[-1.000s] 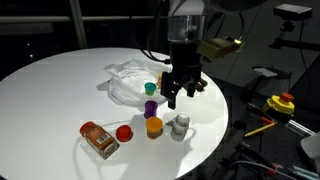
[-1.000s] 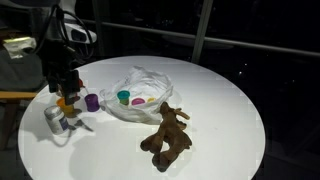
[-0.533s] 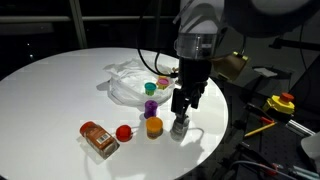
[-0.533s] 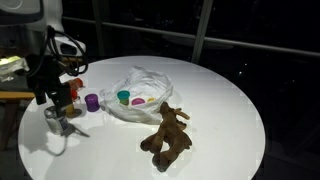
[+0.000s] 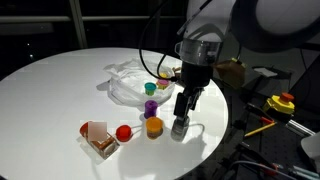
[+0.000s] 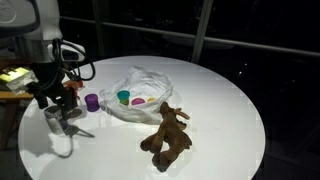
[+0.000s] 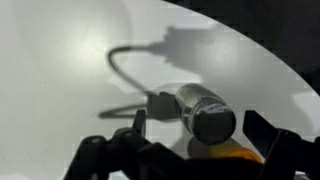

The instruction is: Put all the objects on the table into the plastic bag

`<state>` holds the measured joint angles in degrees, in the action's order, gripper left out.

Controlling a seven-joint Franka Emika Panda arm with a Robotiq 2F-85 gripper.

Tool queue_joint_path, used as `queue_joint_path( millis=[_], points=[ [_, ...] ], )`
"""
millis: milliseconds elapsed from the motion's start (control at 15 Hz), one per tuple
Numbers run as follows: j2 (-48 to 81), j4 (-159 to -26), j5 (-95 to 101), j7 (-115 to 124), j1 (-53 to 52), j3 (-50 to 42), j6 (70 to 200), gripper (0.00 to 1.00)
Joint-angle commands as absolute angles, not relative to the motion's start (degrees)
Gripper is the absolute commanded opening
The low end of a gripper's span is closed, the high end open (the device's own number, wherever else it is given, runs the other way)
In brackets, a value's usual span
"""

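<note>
I will move my gripper a little toward the orange cup (image 5: pixel 153 126) next, then close it around the can (image 5: pixel 180 128).
A crumpled clear plastic bag (image 5: pixel 128 80) (image 6: pixel 140 88) lies on the round white table with a green cup (image 5: pixel 150 88) (image 6: pixel 124 97) at its mouth. A small silver can (image 5: pixel 180 128) (image 6: pixel 55 119) (image 7: pixel 205 112) stands near the table edge. My gripper (image 5: pixel 181 112) (image 6: pixel 52 100) (image 7: pixel 200 128) is open and low over the can, one finger on each side of it and not touching. Close by are an orange cup (image 5: pixel 153 126) (image 7: pixel 235 155), a purple cup (image 5: pixel 150 105) (image 6: pixel 92 102), a red ball (image 5: pixel 124 132) and a brown jar (image 5: pixel 98 139). A brown stuffed toy (image 6: pixel 167 135) lies beside the bag.
The can is near the table's edge (image 5: pixel 205 140), with dark floor beyond it. Off the table are a yellow device with a red button (image 5: pixel 281 103) and some cables. The arm hides the orange cup in an exterior view (image 6: pixel 60 70).
My gripper has come down around the silver can, still open. The objects on the table have stayed in place.
</note>
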<state>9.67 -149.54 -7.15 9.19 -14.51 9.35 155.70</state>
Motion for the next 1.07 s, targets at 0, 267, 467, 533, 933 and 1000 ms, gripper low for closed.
queue_joint_path(
  millis=[0,267,467,533,933,1000],
  points=[
    [10.4,-150.4,-9.0,5.0,-12.8,11.5,160.1,1.0],
    [12.0,-150.2,-9.9,2.5,-11.8,13.0,160.9,0.72],
    [11.6,-150.8,-9.1,2.8,-11.8,13.2,161.8,0.46],
    [11.0,-151.1,-9.0,3.1,-11.9,13.2,162.2,0.38],
    [4.9,-151.0,-4.7,8.8,-13.1,10.2,159.6,0.25],
    [3.4,-149.9,-3.1,10.9,-13.2,9.2,156.9,0.25]
  ],
)
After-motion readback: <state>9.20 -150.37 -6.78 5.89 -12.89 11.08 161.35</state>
